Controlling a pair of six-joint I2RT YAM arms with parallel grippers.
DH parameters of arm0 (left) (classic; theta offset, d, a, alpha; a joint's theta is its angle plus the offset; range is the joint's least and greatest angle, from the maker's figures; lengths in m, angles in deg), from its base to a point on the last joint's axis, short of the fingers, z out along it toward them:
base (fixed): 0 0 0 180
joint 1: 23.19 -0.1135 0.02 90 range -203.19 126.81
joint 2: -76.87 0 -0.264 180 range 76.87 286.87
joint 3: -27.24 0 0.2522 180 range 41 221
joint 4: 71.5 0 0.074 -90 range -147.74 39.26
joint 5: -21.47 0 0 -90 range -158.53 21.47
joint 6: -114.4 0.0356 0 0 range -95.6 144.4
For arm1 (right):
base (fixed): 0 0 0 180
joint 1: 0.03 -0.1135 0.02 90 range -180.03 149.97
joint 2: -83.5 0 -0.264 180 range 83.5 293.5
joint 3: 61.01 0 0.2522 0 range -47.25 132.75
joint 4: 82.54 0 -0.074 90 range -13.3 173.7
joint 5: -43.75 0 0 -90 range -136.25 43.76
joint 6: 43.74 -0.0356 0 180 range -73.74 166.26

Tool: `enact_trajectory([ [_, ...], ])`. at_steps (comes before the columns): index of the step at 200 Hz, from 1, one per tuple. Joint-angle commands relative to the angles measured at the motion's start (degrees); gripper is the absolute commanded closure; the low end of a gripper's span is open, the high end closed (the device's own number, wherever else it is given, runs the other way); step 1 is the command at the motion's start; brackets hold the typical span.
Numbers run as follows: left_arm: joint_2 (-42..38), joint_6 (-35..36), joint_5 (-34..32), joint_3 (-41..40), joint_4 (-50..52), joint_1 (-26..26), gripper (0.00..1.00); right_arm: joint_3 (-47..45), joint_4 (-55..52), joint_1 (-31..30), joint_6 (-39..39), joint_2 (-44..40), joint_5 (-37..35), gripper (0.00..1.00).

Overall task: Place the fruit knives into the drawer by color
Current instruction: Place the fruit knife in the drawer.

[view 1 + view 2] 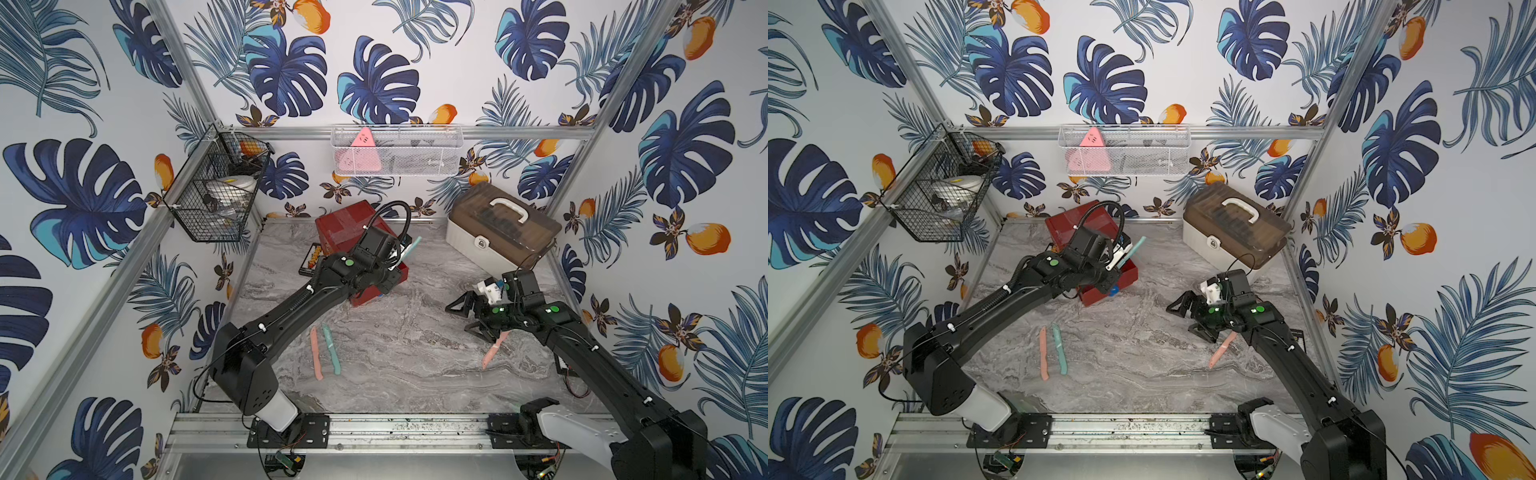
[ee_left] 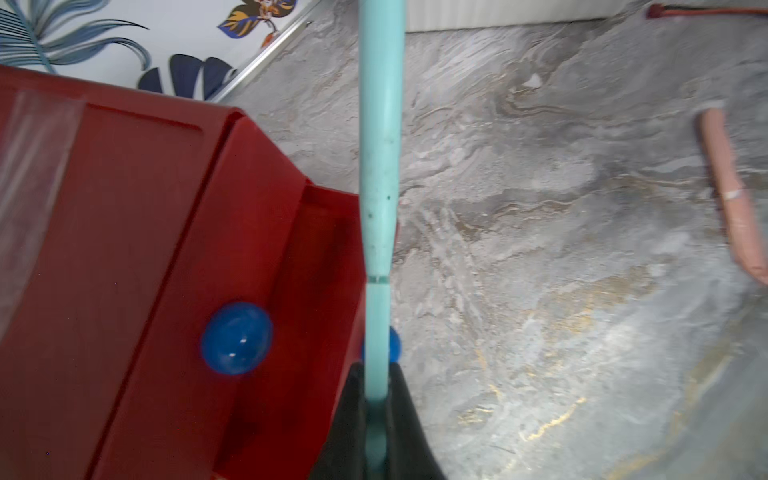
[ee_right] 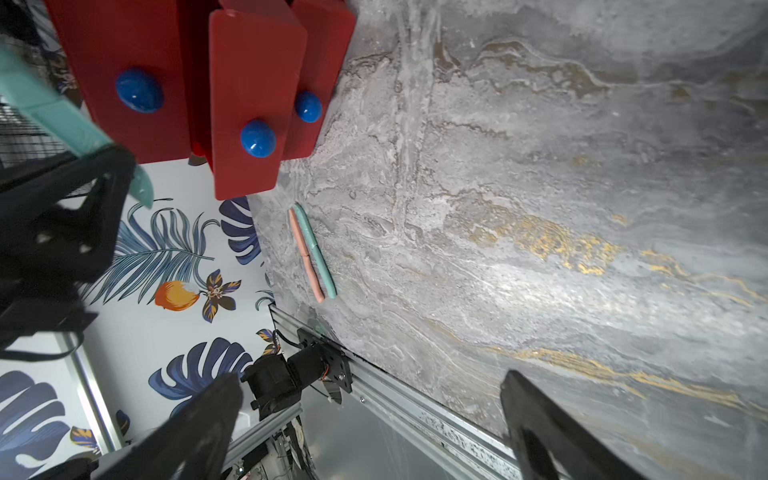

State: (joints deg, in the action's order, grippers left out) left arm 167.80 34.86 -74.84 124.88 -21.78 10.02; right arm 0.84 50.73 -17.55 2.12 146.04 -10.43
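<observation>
I will next shift my left gripper toward the red chest (image 1: 345,224) and lower it over the pulled-out drawer's bottom to release the knife, which sticks out past the drawer's edge.
My left gripper (image 2: 376,411) is shut on the thin end of a teal fruit knife (image 2: 380,166), which points away over the edge of a pulled-out drawer (image 2: 324,249) of the red drawer chest (image 1: 345,224). Both top views show this knife (image 1: 412,248) (image 1: 1131,249) held above the chest (image 1: 1075,226). A pink knife (image 1: 316,353) and a teal knife (image 1: 332,349) lie side by side on the table's front left. Another pink knife (image 1: 494,349) lies at the right, partly under my right arm. My right gripper (image 1: 459,318) (image 3: 370,386) hangs open and empty above the table.
A beige case (image 1: 503,232) with a brown lid and white handle stands at the back right. A small dark object (image 1: 311,259) lies left of the chest. A black wire basket (image 1: 216,195) and a white mesh basket (image 1: 395,149) hang on the walls. A metal rail (image 1: 395,432) borders the front.
</observation>
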Motion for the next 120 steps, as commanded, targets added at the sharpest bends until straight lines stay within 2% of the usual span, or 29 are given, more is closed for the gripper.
enact_trajectory([
  [1, 0.6, 5.1, -4.9, -0.5, -3.3, -1.0, 1.00, -0.5, 8.2, -0.1, -3.9, -0.2, 3.2, 0.00],
  [120, 1.4, 7.3, -4.0, -7.0, -6.5, -4.0, 1.00, 0.6, 10.6, -0.1, -5.2, 2.3, 2.4, 0.00],
])
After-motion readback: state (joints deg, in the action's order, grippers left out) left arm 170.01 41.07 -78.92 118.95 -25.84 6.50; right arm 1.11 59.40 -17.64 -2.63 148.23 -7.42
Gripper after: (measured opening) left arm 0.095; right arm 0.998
